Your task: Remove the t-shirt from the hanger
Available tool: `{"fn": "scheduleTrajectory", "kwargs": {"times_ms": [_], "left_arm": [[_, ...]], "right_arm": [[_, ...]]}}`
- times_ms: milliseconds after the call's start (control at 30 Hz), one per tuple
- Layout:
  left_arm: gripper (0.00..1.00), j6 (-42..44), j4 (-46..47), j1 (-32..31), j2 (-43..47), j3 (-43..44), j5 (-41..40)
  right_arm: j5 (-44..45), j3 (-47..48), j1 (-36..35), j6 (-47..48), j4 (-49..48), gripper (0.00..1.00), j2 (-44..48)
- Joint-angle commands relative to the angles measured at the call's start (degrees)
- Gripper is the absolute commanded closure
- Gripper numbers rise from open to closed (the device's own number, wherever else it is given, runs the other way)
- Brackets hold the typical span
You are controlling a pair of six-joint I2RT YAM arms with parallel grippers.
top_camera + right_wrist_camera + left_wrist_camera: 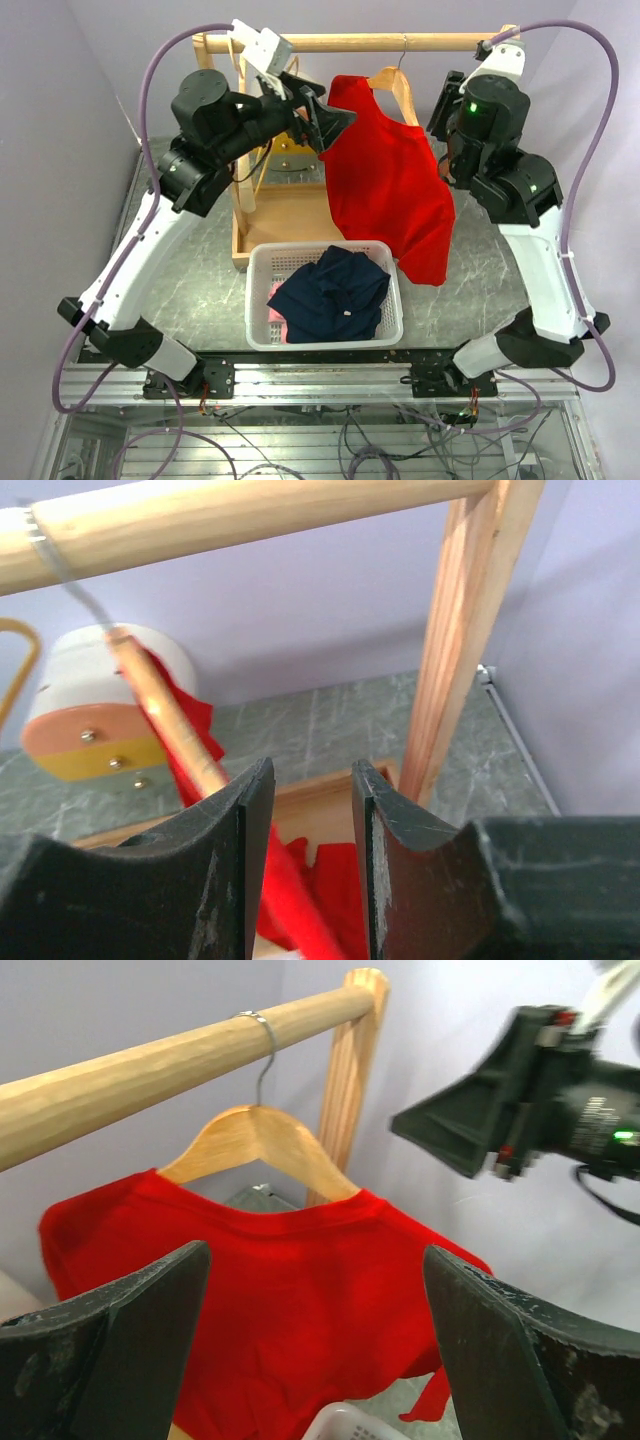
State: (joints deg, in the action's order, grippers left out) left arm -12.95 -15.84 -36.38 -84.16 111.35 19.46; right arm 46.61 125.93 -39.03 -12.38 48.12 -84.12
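Observation:
My left gripper goes to the right in the top view onto the hanger's near arm next, because the arm's wood shows bare above the shirt's neckline.
The red t-shirt (390, 190) hangs on a wooden hanger (395, 80) hooked over the wooden rail (400, 42). My left gripper (322, 118) is open at the shirt's left shoulder. In the left wrist view the left gripper (315, 1260) has its fingers wide apart, with the t-shirt (290, 1290) and the hanger (260, 1135) beyond them. My right gripper (435, 112) is at the hanger's right end. In its own view the right gripper (312, 770) shows a narrow gap. The hanger (160, 705) passes behind its left finger, and the t-shirt (340, 900) shows low in the gap. Whether cloth touches the pads is unclear.
A white basket (255, 300) holding a navy garment (330, 295) sits in front of the rack. The rack's wooden base (290, 215) lies under the shirt, and its right post (465, 630) stands close to my right gripper. A round white and orange object (100, 710) sits behind the hanger.

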Motion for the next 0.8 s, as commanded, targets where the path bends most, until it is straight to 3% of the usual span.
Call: {"fn": "scheduleTrajectory", "kwargs": {"times_ms": [0, 167, 467, 767], "left_arm": [[0.03, -0.92, 0.52, -2.97, -3.56, 4.97, -1.8], [0.01, -0.64, -0.66, -7.46, -8.47, 9.91, -9.4], [0.01, 0.71, -2.47, -12.27, -17.95, 20.23, -30.32], [0.01, -1.73, -3.46, -12.35, -25.12, 27.9, -36.04]], "right_arm": [[-8.06, -2.05, 9.17, 0.86, -2.11, 0.64, -0.01], [-17.73, -12.42, 17.44, -2.95, -4.96, 0.65, 3.41], [-28.64, -21.77, 18.22, -8.61, -12.42, 0.66, 6.97], [-37.7, -27.71, 17.72, -12.12, -17.59, 0.66, 10.22]]}}
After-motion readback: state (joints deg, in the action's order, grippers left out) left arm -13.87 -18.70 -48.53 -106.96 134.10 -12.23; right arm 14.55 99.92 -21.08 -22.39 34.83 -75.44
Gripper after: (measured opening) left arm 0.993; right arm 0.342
